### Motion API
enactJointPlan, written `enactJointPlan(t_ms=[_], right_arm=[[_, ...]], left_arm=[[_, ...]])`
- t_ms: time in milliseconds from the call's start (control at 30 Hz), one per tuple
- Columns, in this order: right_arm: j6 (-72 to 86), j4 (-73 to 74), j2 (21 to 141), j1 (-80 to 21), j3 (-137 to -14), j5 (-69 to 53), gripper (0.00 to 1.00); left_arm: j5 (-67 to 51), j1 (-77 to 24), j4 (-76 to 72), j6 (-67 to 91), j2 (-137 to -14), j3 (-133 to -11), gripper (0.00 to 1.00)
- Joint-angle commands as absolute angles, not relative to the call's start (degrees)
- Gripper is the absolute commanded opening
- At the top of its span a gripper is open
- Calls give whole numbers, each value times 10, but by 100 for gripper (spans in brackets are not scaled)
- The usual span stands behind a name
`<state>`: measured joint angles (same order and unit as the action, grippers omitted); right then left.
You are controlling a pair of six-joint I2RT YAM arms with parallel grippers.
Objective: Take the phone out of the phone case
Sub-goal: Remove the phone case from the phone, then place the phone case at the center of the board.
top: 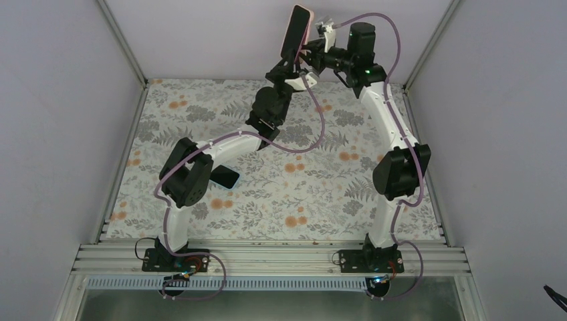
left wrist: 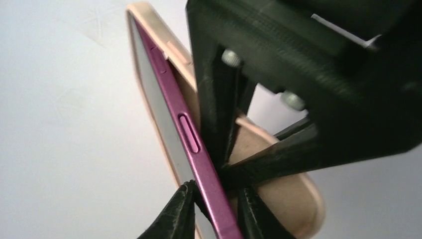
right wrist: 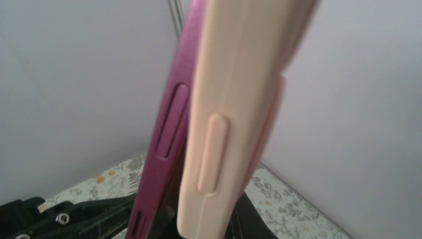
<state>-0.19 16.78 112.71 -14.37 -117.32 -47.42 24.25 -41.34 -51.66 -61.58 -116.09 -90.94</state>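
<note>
Next I will move my right gripper down and back, tipping downward, to release the phone case [top: 302,17] on top of the table, as bare floral cover lies below that gripper.
High up by the back wall, the magenta phone [top: 292,41] stands on end, partly peeled out of its peach phone case [top: 302,17]. In the left wrist view the phone's side edge [left wrist: 186,129] stands away from the case [left wrist: 293,199]. My left gripper [left wrist: 216,191] is shut on the phone's lower end, one finger on each face. My right gripper [right wrist: 214,219] is shut on the case's side wall [right wrist: 224,124], with the phone [right wrist: 166,144] just left of it. From above, the left gripper [top: 292,65] comes from below and the right gripper [top: 309,48] from the right.
A dark flat object [top: 226,177] lies on the floral table cover [top: 301,194], partly under the left arm. Grey walls close in the back and both sides. A metal rail [top: 267,257] runs along the near edge.
</note>
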Motion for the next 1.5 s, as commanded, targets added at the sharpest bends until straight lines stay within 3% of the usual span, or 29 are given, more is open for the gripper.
enactJointPlan(t_ms=[0, 100, 300, 633, 867, 1100, 1467], right_arm=[[-71, 395, 1122, -168, -1129, -633, 3], [-73, 381, 1115, -163, -1116, -589, 3], [-110, 377, 1115, -151, -1116, -462, 3], [-233, 398, 1107, -110, -1117, -194, 3], [-282, 500, 1101, -62, -1070, -248, 3], [-334, 553, 1081, -44, -915, -271, 3], [-352, 581, 1149, -11, -879, -255, 3]], left_arm=[[329, -349, -612, -611, -1132, -964, 15], [335, -350, -610, -608, -1120, -955, 8], [335, -350, -608, -601, -1066, -900, 5], [293, -348, -337, -545, -896, -811, 2], [323, -302, -262, -636, -777, -668, 2], [294, -150, -164, -678, -669, -486, 3], [309, -64, -164, -715, -679, -255, 2]])
